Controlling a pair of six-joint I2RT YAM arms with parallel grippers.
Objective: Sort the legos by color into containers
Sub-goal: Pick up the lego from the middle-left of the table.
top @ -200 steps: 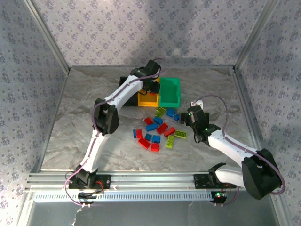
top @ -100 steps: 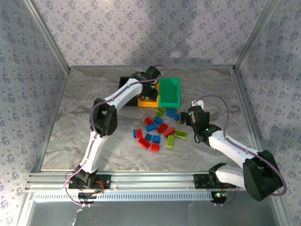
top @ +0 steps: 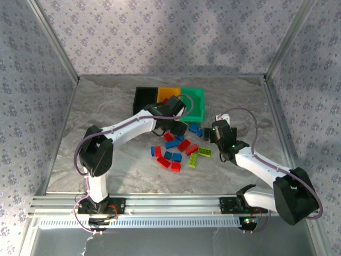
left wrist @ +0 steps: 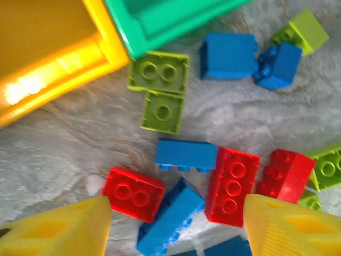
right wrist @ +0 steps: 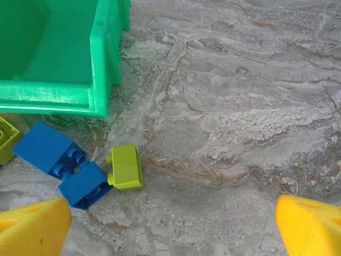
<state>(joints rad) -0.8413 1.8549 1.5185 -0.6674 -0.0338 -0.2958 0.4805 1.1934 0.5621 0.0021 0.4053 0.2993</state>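
Both sides of the near end of the nearmost lime brick (top: 192,164) have bare table beside them, so my left gripper should next move back past the red bricks and down onto it.
The three containers stand joined in a row at the back: black (top: 143,98), yellow-orange (top: 168,93) and teal-green (top: 193,102). Red, blue and lime legos (top: 181,148) lie scattered on the table in front of them. My left gripper (top: 178,128) hovers over the pile's back edge. It is open (left wrist: 176,232), and under its jaws lie a red brick (left wrist: 133,193), a blue brick (left wrist: 170,218) and a longer red brick (left wrist: 232,178), none of them held. My right gripper (top: 208,131) is open (right wrist: 170,229) above bare table, next to a lime brick (right wrist: 126,168) and two blue bricks (right wrist: 48,149).
Corners of the yellow bin (left wrist: 48,53) and the teal bin (left wrist: 160,21) sit close behind the left gripper. Two lime bricks (left wrist: 160,72) lie against them. The teal bin's wall (right wrist: 101,58) is just left of the right gripper. Patterned walls enclose the table.
The left arm has swung back from above the yellow bin down to the pile, and its jaws have opened wider. The right arm has not moved.
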